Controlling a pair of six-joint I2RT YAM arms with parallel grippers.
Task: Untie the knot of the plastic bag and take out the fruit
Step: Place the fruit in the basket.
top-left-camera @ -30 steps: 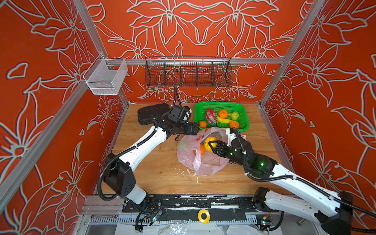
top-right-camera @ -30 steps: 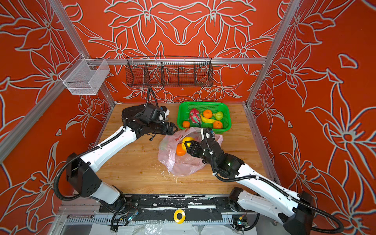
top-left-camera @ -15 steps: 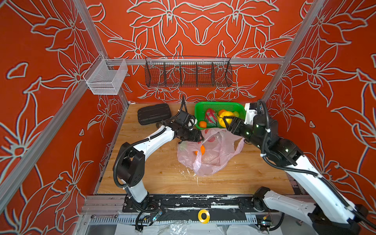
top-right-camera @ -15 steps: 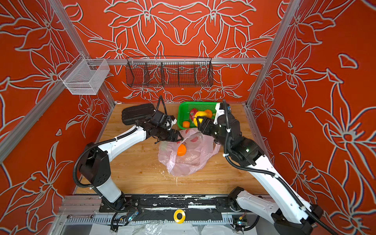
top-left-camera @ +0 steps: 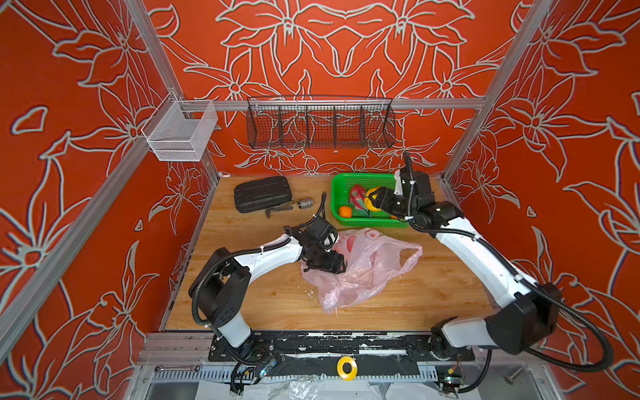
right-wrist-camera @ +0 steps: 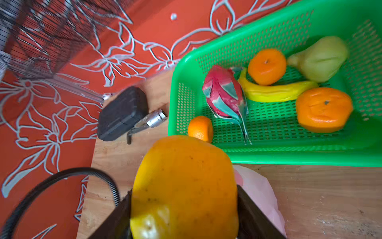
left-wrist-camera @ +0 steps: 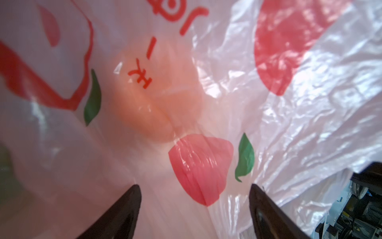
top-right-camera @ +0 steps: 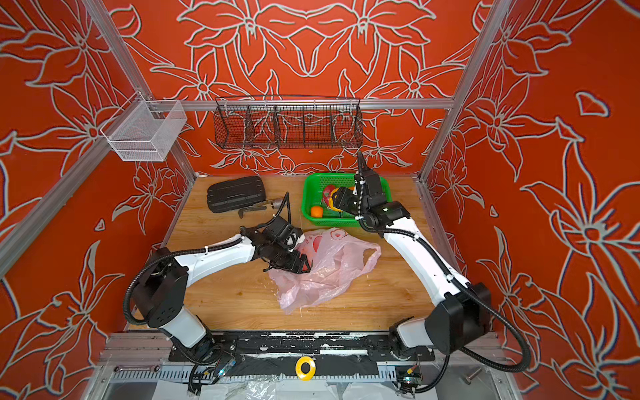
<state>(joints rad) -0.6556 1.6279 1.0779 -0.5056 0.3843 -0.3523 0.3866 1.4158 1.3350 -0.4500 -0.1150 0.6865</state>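
My right gripper will next go past the dragon fruit and down, to let go of the yellow fruit (right-wrist-camera: 184,175) on the bare bottom of the basket, which is below it toward the black case.
The pale pink plastic bag (top-left-camera: 367,266) (top-right-camera: 329,266) lies crumpled mid-table, one handle loop (top-left-camera: 408,252) spread open. The knot is not in view. My left gripper (top-left-camera: 341,265) (left-wrist-camera: 194,186) hovers open over the bag's left edge with only plastic (left-wrist-camera: 289,103) between its fingers. An orange fruit (left-wrist-camera: 153,99) shows through the film. My right gripper (top-left-camera: 370,202) (right-wrist-camera: 184,207) is shut on a yellow round fruit (right-wrist-camera: 184,175) above the green basket (top-left-camera: 363,180) (right-wrist-camera: 268,159). In the basket lie a dragon fruit (right-wrist-camera: 224,95), oranges (right-wrist-camera: 324,109), a pale green fruit (right-wrist-camera: 320,58) and a banana (right-wrist-camera: 275,91).
A black case (top-left-camera: 261,193) and a silver tool (top-left-camera: 301,203) lie at the back left of the wooden table. A black wire rack (top-left-camera: 320,126) hangs on the rear frame and a white mesh basket (top-left-camera: 180,135) on the left frame.
My right gripper lifted the yellow fruit out of the bag and carried it back over the green basket. My left gripper moved toward my base along the bag's left edge, and the bag has sagged flatter.
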